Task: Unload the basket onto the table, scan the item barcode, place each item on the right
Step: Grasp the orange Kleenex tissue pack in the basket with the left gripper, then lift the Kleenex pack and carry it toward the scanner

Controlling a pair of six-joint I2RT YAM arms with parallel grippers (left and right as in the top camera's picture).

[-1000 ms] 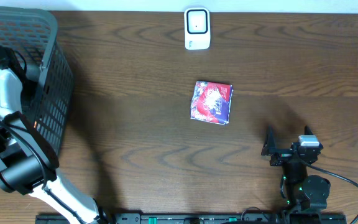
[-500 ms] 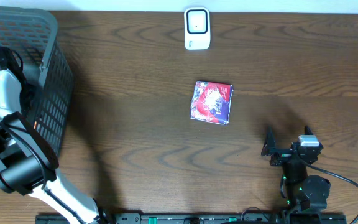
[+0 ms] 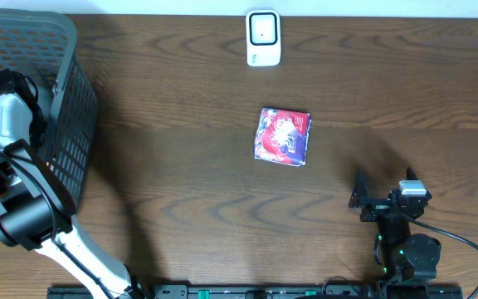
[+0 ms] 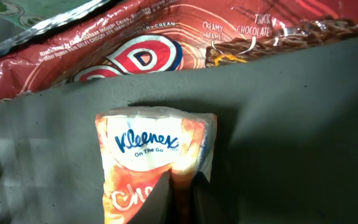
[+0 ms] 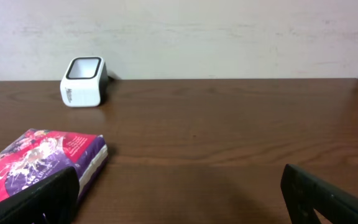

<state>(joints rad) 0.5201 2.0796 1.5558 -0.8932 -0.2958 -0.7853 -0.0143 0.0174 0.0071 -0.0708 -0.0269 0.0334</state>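
My left gripper holds the tissue pack and should next lift it over the basket's side, then lower it next to the purple and red packet, where the table is empty.
An orange and white Kleenex tissue pack lies on the grey basket floor in the left wrist view. My left gripper is shut on its lower right edge, the wrapper pinched between the dark fingertips. From overhead, the left arm reaches down into the grey basket and hides the pack. The white barcode scanner stands at the table's far edge, also in the right wrist view. My right gripper rests open at the near right, nothing between its fingers.
A red snack bag lies in the basket just beyond the tissue pack. A purple and red packet lies flat mid-table, left of the right gripper in its wrist view.
The left gripper's jaws have closed on the tissue pack, and the left arm has shifted slightly in the basket. The right arm has not moved.
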